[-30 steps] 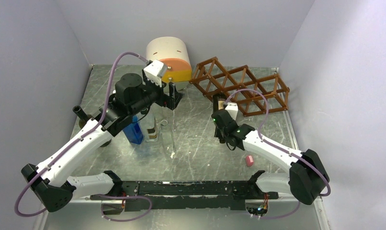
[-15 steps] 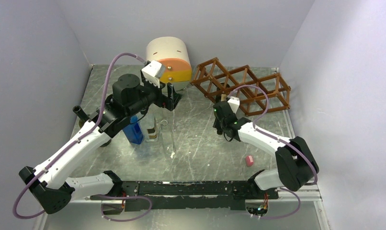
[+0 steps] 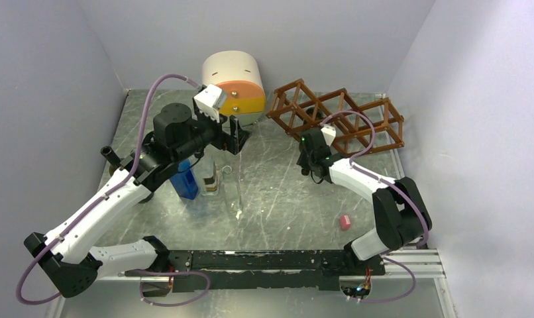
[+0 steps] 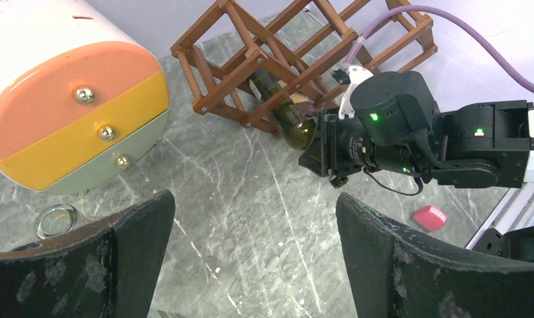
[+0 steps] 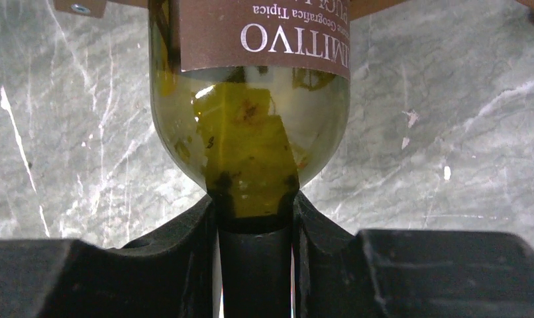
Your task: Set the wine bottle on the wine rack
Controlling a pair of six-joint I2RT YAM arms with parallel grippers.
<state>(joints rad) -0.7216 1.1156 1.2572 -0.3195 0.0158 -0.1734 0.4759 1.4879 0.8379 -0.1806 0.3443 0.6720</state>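
My right gripper will next slide the bottle farther outward to the rack's lower cell [image 3: 310, 114] and release its neck, as part of the label is still outside.
The reddish-brown lattice wine rack [image 3: 337, 119] stands at the back right of the table. In the left wrist view the green wine bottle [image 4: 284, 109] lies with its body inside a lower cell of the rack [image 4: 231, 79]. My right gripper [image 5: 254, 212] is shut on the bottle's dark neck, just below the shoulder and brown label [image 5: 251, 132]. Seen from above, the right gripper [image 3: 309, 138] sits at the rack's front left, and the bottle is hidden there. My left gripper [image 4: 251, 218] hangs open and holds nothing, above the table near the cabinet [image 3: 234, 136].
A cream-and-orange drawer cabinet [image 3: 234, 83] stands left of the rack. A blue bottle [image 3: 185, 180] and small glass items [image 3: 213, 180] sit under the left arm. A pink block [image 3: 345, 222] lies at the front right. A glass jar [image 4: 55, 220] stands below the cabinet.
My right arm has stretched toward the rack, carrying the bottle farther into the cell. The rack has slid slightly back and right. The left arm has drifted a little left.
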